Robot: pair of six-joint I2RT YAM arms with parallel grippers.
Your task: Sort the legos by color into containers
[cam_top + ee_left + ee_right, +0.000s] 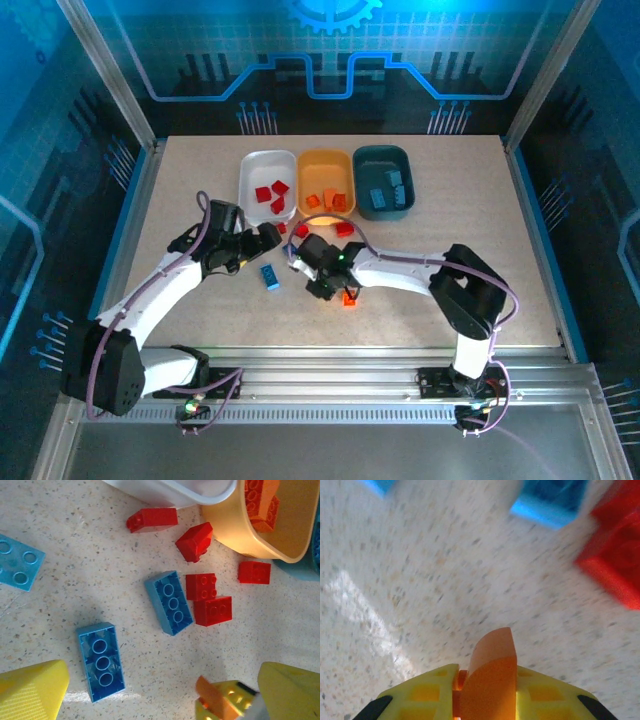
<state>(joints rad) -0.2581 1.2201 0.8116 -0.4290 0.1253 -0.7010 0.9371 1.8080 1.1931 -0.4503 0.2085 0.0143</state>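
The left gripper lowers onto the nearest blue lego below its open fingers next, as bare tabletop along both long sides of it leaves them room.
My right gripper (487,672) is shut on an orange lego (492,665), just above the tabletop; from above it sits mid-table (322,286). The left gripper (162,682) hangs open over loose legos with nothing between its yellow fingers (35,690). Below it lie blue legos (169,602) (101,660) and red legos (201,586) (195,541). The containers stand in a row at the back: the white one (250,172) holds red legos, the orange-yellow one (327,160) orange legos, and the dark teal one (384,157) blue legos.
One blue lego (270,277) lies in the open between the arms. A red-orange lego (349,297) rests beside the right arm. The two grippers are close together, the right one showing at the left wrist view's lower edge (220,702).
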